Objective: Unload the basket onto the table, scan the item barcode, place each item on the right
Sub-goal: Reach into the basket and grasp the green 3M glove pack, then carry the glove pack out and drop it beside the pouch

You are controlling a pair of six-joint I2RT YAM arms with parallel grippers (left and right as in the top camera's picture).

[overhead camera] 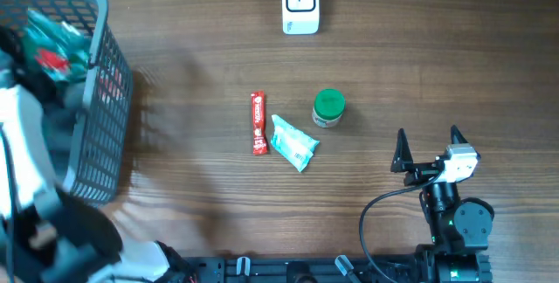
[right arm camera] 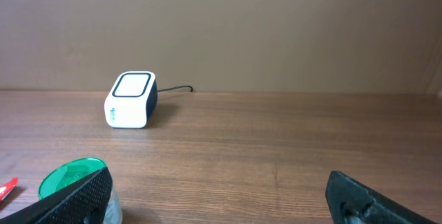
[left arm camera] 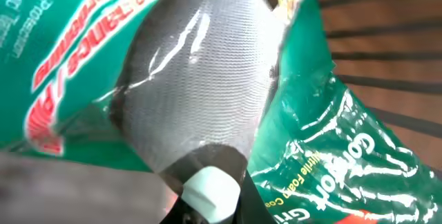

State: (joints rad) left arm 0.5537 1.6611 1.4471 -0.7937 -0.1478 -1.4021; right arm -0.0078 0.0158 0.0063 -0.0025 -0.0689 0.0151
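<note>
The package goes up over the basket's rim [overhead camera: 103, 108] in my left gripper next. It then should come down for release over the slim red packet, right by the light blue pouch.
A green plastic package [left arm camera: 331, 162] with a grey mesh-patterned panel [left arm camera: 200, 79] fills the left wrist view. My left gripper [left arm camera: 209, 198] is shut on the package's lower fold, and one white patch of the package [left arm camera: 210, 191] shows at the bottom edge. From overhead the package [overhead camera: 54, 43] lies in the grey basket [overhead camera: 103, 108], with my left arm [overhead camera: 22, 139] reaching in. The white barcode scanner [overhead camera: 300, 3] stands at the table's far middle; it is also in the right wrist view, scanner [right arm camera: 131, 99]. My right gripper [overhead camera: 428, 148] rests open near the front right, holding nothing.
A slim red packet [overhead camera: 258, 123], a light blue packet [overhead camera: 293, 141] and a green-lidded jar [overhead camera: 328, 108] lie mid-table. The jar [right arm camera: 69, 182] sits just beyond my right gripper's left finger [right arm camera: 76, 196]. The scanner's cable runs off the back edge.
</note>
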